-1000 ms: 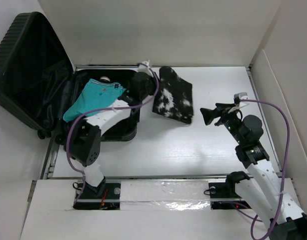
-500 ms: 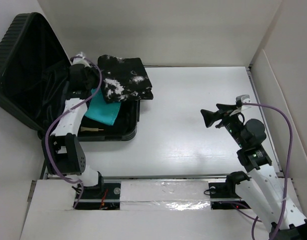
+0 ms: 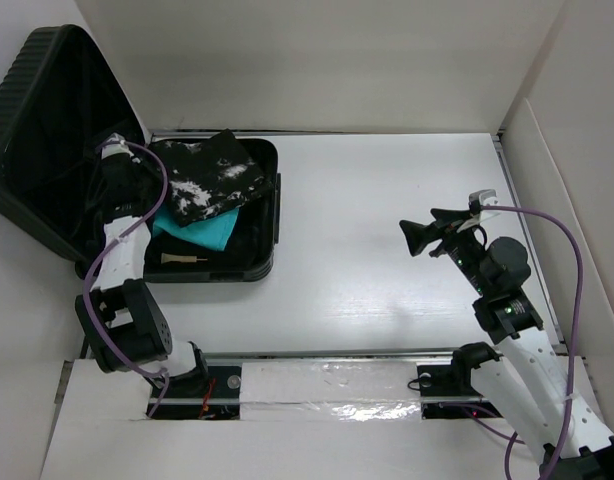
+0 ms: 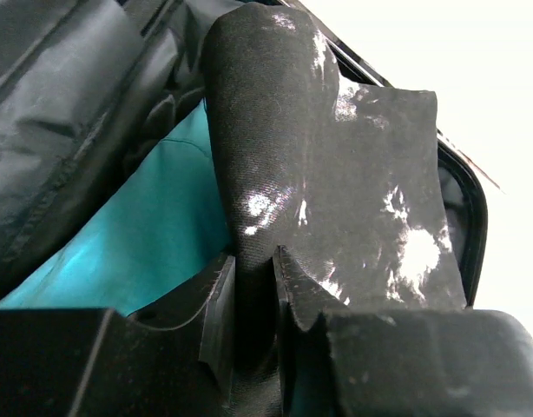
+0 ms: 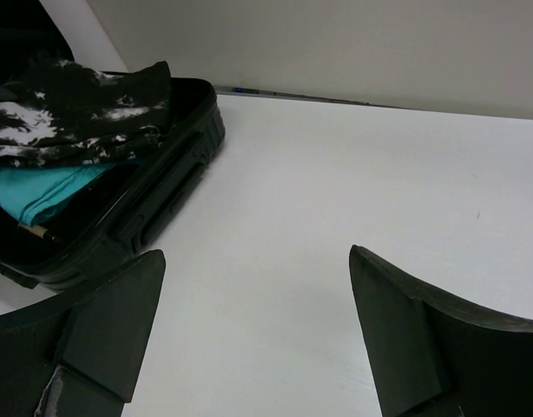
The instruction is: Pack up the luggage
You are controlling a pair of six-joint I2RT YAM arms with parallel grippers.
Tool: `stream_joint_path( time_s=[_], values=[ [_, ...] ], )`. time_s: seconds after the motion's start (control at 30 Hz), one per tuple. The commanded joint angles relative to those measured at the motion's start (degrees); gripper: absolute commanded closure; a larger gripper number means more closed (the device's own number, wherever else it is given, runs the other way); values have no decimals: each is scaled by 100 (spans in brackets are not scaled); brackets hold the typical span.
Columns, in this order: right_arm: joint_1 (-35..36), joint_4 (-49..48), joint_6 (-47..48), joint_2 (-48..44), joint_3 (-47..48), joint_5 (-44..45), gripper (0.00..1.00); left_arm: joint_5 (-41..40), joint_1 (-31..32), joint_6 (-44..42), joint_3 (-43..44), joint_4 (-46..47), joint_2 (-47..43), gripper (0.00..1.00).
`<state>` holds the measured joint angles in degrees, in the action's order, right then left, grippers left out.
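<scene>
The mottled garment's far corner sticks out over the rear rim, so the robot's left gripper should next move back over the teal garment's uncovered side (image 3: 168,223) (image 4: 162,226) and let go of the mottled garment's edge.
The black ribbed luggage (image 3: 269,215) lies open at the table's left, its lid (image 3: 47,130) leaning back against the wall. A teal garment (image 3: 202,230) lies in the base, and a black-and-white mottled garment (image 3: 202,175) is draped over it. My left gripper (image 3: 142,178) is over the base's left side, shut on that mottled garment's edge (image 4: 336,174). The pinched fold runs between the jaws in the left wrist view (image 4: 253,287), with the teal garment (image 4: 136,243) beneath. My right gripper (image 3: 427,232) is open and empty above bare table (image 5: 258,321).
A thin beige stick (image 3: 182,258) lies in the luggage base near its front wall. White walls enclose the table on the left, back and right. In the right wrist view the luggage front wall (image 5: 162,204) is at the far left.
My left gripper has carried the mottled garment from the table right of the luggage leftward and down onto the teal garment in the base. The right arm has barely moved.
</scene>
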<state>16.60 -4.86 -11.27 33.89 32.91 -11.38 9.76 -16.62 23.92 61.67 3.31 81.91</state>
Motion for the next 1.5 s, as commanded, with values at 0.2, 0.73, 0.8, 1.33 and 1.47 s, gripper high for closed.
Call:
stream_joint_path(
  time_s=[0.2, 0.73, 0.8, 1.33, 1.47],
  values=[
    [36, -103, 125, -23, 207, -31, 8, -923, -69, 446, -252, -260, -755, 100],
    [89, -50, 160, -102, 243, -224, 20, -879, -69, 500, -973, -1051, -1862, 55],
    [89, -111, 177, -84, 225, -312, 55, -1132, -69, 464, -885, -1262, -2046, 50],
    [142, 91, 450, 320, 427, -637, 100, -4708, -8, 1089, -85, -3388, -4034, 100],
    [194, 82, 441, 206, 453, -796, 97, -6133, -8, 1027, -15, -3636, -3675, 97]
  ],
)
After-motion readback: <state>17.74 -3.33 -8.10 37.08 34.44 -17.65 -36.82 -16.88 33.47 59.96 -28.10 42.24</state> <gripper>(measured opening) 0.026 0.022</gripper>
